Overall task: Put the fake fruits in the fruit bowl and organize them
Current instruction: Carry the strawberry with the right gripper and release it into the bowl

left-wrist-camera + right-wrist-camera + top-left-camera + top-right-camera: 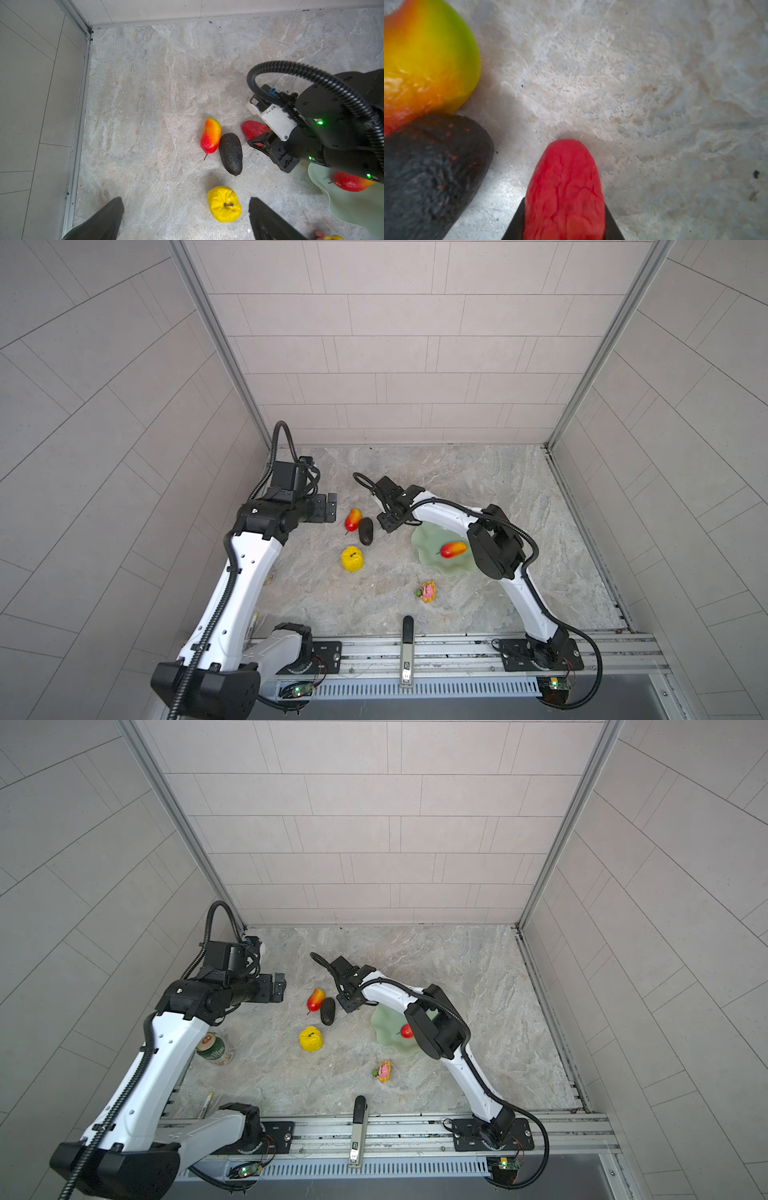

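Note:
My right gripper holds the strawberry, and the mango in the bowl leaves room at the bowl's far side [436,533]. I will lift my gripper, bring it over that side and lower it to let the strawberry go.
My right gripper [384,523] is shut on the red wrinkled fruit [564,187], with a jaw pressed against each side, low over the table beside the dark oval fruit [365,531]. A red-to-yellow mango [352,519] lies against the far side of that oval. The lumpy yellow fruit [351,559] sits nearer the front. A second mango [454,549] lies in the pale green fruit bowl [419,549], partly under my right arm. My left gripper [328,508] hangs open and empty left of the fruits. In the left wrist view the yellow fruit [224,204] lies between its fingers [268,220], lower down.
A small pink-and-yellow trinket [427,592] lies in front of the bowl. A clear jar with a green lid [212,1048] stands under my left arm. A black-and-grey tool [407,639] rests on the front rail. Tiled walls close in the back and both sides.

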Controlling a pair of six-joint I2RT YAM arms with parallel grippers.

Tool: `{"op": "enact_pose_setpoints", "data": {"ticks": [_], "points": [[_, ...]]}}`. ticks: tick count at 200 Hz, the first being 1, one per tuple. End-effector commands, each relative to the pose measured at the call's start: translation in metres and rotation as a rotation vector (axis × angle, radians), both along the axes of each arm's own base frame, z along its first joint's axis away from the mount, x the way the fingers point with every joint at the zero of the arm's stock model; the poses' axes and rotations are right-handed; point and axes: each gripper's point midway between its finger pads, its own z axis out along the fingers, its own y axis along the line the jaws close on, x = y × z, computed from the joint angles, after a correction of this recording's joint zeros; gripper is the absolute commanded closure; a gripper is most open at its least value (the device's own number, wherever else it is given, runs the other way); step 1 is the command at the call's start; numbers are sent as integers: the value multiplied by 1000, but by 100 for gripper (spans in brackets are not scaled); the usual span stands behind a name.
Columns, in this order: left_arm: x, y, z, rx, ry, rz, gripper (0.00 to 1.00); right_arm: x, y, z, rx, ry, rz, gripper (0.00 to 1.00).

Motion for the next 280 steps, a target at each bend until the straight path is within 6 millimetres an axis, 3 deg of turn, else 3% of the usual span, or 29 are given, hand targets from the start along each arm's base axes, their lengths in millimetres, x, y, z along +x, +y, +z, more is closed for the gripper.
{"op": "enact_pose_setpoints", "data": {"ticks": [1, 24, 48, 85, 112, 137, 168, 204, 243, 280], "points": [[-4, 3, -1, 14, 2, 1, 0, -6, -14, 71, 32, -97, 18, 77], [-4, 3, -1, 14, 2, 0, 0, -20, -38, 104, 42, -135, 25, 77], [-3, 2, -1, 11, 1, -3, 0, -32, -75, 118, 16, -152, -16, 77], [-1, 0, -1, 7, 6, -8, 0, -42, -136, 98, -29, -123, -122, 78], [-2, 0, -2, 8, 8, -8, 0, -49, -161, 82, -72, -96, -151, 78], [-1, 0, -3, 6, 11, -9, 0, -49, -171, 67, -92, -69, -163, 76], [-2, 0, -3, 8, 14, -7, 0, -49, -172, 48, -108, -30, -163, 59], [-3, 2, -2, 10, 4, -3, 0, -50, -170, 33, -112, -6, -158, 55], [-4, 2, -3, 11, 6, -6, 0, -47, -168, 38, -104, -12, -152, 52], [-6, 1, -2, 7, -2, -9, 0, -49, -169, 53, -114, -21, -135, 32]]}}
